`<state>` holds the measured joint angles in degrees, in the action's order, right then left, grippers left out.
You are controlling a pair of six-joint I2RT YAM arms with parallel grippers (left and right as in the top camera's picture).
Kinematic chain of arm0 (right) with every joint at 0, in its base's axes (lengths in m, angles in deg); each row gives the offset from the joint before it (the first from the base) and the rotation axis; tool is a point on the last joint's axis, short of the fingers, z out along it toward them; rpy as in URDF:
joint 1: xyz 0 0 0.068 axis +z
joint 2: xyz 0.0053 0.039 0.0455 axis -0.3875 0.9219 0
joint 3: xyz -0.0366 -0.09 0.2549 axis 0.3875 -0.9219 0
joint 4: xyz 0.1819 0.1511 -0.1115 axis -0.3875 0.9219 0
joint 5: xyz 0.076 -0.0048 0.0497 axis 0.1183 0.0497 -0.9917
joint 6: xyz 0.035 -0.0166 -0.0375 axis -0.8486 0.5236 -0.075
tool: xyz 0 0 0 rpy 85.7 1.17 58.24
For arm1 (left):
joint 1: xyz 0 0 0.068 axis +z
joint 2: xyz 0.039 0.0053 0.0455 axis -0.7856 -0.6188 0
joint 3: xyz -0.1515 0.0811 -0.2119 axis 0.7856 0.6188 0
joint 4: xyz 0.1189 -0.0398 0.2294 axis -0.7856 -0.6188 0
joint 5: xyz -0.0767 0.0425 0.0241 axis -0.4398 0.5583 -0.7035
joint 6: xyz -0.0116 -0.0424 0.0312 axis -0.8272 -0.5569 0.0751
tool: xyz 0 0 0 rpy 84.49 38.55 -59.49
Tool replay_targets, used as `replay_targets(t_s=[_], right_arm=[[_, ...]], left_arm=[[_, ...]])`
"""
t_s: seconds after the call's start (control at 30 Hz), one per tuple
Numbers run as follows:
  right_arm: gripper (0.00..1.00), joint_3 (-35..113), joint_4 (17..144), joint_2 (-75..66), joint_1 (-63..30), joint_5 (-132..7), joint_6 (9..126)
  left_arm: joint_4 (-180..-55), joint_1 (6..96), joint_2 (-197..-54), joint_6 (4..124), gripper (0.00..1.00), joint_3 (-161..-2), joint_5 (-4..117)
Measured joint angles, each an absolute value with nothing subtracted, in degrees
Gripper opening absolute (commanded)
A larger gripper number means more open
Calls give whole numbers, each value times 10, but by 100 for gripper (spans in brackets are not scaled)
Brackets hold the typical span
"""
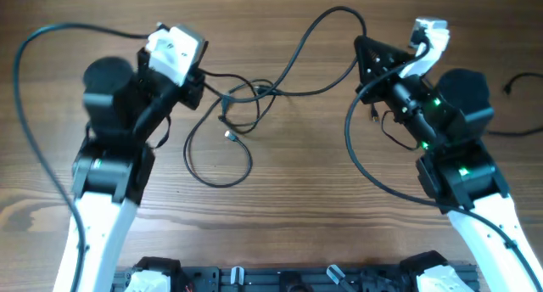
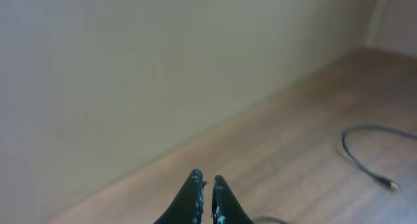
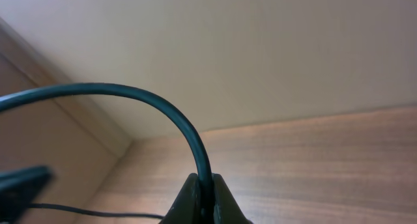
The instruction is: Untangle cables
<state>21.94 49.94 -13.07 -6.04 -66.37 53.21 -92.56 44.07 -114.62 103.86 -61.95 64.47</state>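
The piece of thin cable is still held high above the table, so the robot's left gripper will next go down toward the knot's nearest side (image 1: 224, 98), its fingers tipping down to the table, to let that piece go.
Thin black cables (image 1: 248, 92) lie knotted at the table's middle, with a loose loop (image 1: 219, 180) trailing toward the front. One strand runs left into my left gripper (image 1: 202, 85), whose jaws (image 2: 207, 180) are closed to a thin slit in the left wrist view. A thicker black cable (image 1: 299, 47) arcs from the knot to my right gripper (image 1: 360, 44). In the right wrist view this cable (image 3: 163, 99) is pinched between the shut jaws (image 3: 205, 180). The right arm's own wire hangs in a curve (image 1: 349, 143) to the left of the arm.
A small plug (image 1: 373, 115) lies beside the right arm. Another black cable end (image 1: 509, 84) lies at the far right, also seen in the left wrist view (image 2: 365, 160). The left arm's own thick wire (image 1: 34, 54) loops at the far left. A pale wall borders the table.
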Motion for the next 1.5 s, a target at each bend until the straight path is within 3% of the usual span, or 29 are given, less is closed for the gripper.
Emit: replay_targets(t_s=[0.23,0.4,0.53,0.93,1.0,1.1,1.13,1.17,1.5], right_arm=[[4,219,496,-104,-60,-692,531],[4,219,496,-103,-60,-698,531],[4,219,496,-103,-60,-699,531],[4,219,552,-96,-60,-569,531],[4,220,577,-89,-60,-541,531],[4,220,593,-77,-60,-505,531],[4,220,595,-74,-60,-495,531],[4,220,596,-73,-61,-488,531],[4,220,633,-72,-115,-465,520]], left_arm=[[-898,440,-1050,1059,4,-619,753],[-885,440,-1042,1062,4,-619,884],[-907,440,-1060,1064,4,-620,916],[-946,440,-1305,1067,4,-620,718],[-944,440,-1340,1067,45,-619,709],[-944,440,-1387,1068,60,-619,701],[-945,440,-1401,1063,88,-619,699],[-947,440,-1410,1057,100,-619,698],[-1045,440,-1415,1021,100,-620,689]])
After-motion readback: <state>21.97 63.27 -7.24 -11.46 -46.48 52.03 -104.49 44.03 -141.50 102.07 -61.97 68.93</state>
